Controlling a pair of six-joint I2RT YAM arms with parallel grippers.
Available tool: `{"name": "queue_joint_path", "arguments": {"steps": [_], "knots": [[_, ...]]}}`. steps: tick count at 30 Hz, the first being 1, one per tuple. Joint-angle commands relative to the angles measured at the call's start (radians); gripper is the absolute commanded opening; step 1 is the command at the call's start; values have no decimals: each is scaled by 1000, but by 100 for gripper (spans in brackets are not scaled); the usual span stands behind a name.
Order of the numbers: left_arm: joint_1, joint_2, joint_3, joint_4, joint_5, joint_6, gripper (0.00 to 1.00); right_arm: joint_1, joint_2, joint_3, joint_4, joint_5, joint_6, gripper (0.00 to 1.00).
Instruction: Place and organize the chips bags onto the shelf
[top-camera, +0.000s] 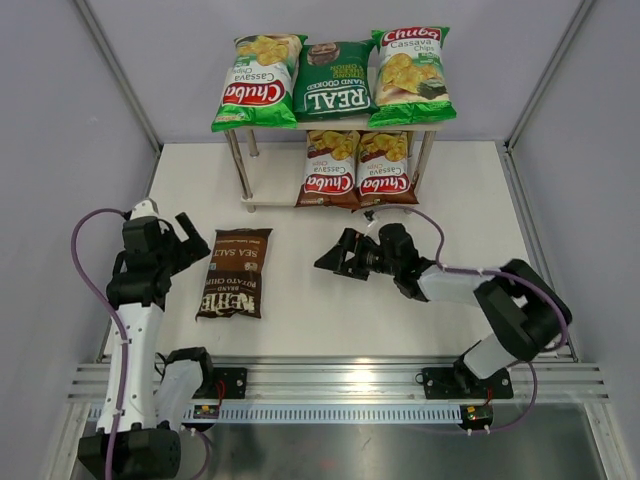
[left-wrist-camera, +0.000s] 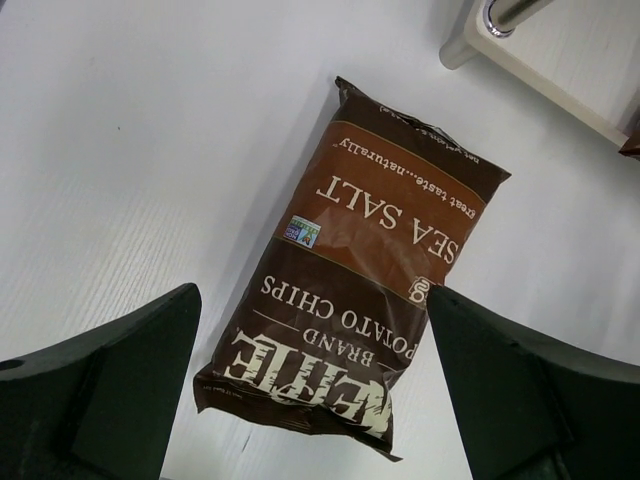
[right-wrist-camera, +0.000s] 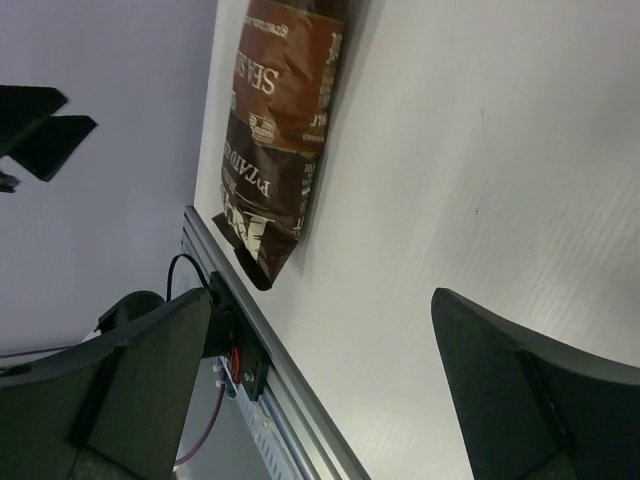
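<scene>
My right gripper should next lower to the left in the top view, onto the Kettle bag's long edge (top-camera: 265, 256) (right-wrist-camera: 332, 62) by SEA SALT, as that edge faces its open fingers.
The shelf (top-camera: 270, 203) stands at the back of the table. Its top board holds a light-green Chuba bag (top-camera: 250, 82), the dark-green REAL bag (top-camera: 332, 82) and a second light-green Chuba bag (top-camera: 410, 77). Two brown Chuba bags (top-camera: 332, 168) (top-camera: 385, 166) lie on the lower board at its middle and right. The dark-brown Kettle bag (top-camera: 236, 273) lies flat on the table, also in the left wrist view (left-wrist-camera: 360, 280) and right wrist view (right-wrist-camera: 275, 120). My left gripper (top-camera: 190, 240) is open, just left of it and above it. My right gripper (top-camera: 335, 258) is open and empty, right of the bag.
A metal rail (top-camera: 340, 382) runs along the table's near edge. Grey walls close in the left, right and back sides. The lower board's left slot (top-camera: 272, 190) is bare.
</scene>
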Motion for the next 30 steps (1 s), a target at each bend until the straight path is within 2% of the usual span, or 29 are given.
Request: {"name": "queue_joint_path", "arguments": {"steps": [1, 6, 12, 17, 26, 29, 30], "knots": [[7, -54, 15, 36, -25, -3, 99, 59, 159, 109, 179, -38, 90, 99], [7, -102, 5, 39, -19, -6, 99, 156, 346, 279, 219, 41, 102, 99], [5, -140, -1, 40, -6, -9, 99, 210, 569, 444, 285, 105, 159, 91], [5, -178, -12, 45, 4, -14, 99, 216, 720, 563, 308, 75, 219, 86], [4, -186, -14, 50, 9, -16, 99, 217, 926, 793, 219, -45, 257, 84], [2, -189, -15, 51, 9, -14, 99, 219, 978, 836, 199, -73, 280, 80], [4, -191, -15, 51, 9, -14, 99, 219, 1001, 844, 193, -86, 287, 75]]}}
